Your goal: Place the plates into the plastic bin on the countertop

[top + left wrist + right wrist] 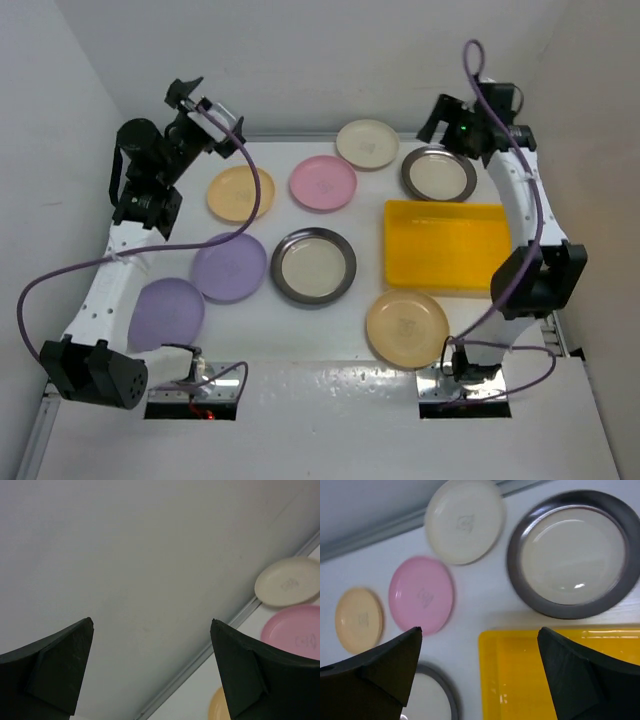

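I will move my right gripper down and to its right in the top view next, onto the rim of the steel-rimmed plate. That rim lies clear of the cream plate.
Several plates lie flat on the white countertop [300, 335]: cream [367, 143], pink [323, 183], yellow-orange [240, 193], tan [407, 328], two purple [229, 266] overlapping at the left, and two steel-rimmed [313, 266]. The yellow plastic bin [447, 245] at the right holds nothing. My left gripper [190, 97] hangs open high at the back left, facing the wall, with nothing between its fingers [151, 622]. My right gripper [440, 115] is open above the back right; below it show the bin's left end [520, 675] and a steel-rimmed plate [572, 552].
White walls close in the back and both sides, with a metal strip [200, 660] where the back wall meets the counter. Purple cables loop along both arms [530, 200]. The arm bases [190, 385] sit at the near edge.
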Motion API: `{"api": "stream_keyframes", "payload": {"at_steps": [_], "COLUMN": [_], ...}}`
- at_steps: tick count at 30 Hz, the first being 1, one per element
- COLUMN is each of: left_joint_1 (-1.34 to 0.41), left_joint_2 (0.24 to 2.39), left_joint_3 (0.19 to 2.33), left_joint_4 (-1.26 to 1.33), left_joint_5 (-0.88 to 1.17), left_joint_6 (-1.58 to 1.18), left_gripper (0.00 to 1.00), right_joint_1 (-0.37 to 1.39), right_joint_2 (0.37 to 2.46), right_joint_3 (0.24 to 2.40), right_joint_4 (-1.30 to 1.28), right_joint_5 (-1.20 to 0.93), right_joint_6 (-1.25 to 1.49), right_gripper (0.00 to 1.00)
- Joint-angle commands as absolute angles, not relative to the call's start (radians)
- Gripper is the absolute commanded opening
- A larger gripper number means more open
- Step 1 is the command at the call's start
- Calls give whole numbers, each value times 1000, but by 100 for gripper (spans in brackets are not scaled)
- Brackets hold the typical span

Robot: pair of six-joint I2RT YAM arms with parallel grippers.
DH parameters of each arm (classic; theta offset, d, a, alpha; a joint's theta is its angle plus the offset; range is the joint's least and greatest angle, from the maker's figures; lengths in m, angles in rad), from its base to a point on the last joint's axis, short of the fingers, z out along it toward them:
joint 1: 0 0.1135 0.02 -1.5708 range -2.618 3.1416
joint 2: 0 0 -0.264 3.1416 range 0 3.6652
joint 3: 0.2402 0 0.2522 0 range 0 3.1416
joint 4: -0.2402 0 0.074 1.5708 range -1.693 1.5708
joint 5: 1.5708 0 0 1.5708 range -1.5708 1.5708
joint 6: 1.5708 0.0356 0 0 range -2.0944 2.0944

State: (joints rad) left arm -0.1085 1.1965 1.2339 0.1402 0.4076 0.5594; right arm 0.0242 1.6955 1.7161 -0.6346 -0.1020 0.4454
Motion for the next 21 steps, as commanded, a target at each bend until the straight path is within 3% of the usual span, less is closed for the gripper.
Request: {"api": "stream_keyframes", "payload": {"at_steps": [1,3,4,6,10,21], "left_joint_1": [-123,-109,-109,-109,-129,-147], "left_joint_2": [1294,1325,1344,1359,1429,1647], "left_joint_3": [1356,1356,1335,1289,1290,1422], "left_joint_4": [-149,-173,-182,-183,-158,-112], "left_joint_5": [378,399,413,436,471,494], "left_joint_6": [467,379,379,356,302,196], "left_gripper": [100,100,100,97,96,96], "right_joint_1": [-214,-297,-317,-348,-419,-394], "right_joint_2": [1752,1874,1919,2106,2304,2315], "right_joint_3": [1717,1773,1808,2004,2143,1825], "right_joint_4": [-496,-448,-471,-567,-595,-440], "right_joint_5": [-272,-264,-265,-291,-337,-296], "right_joint_6": [721,759,793,793,738,701], "right_gripper": [96,88,76,67,72,69]}}
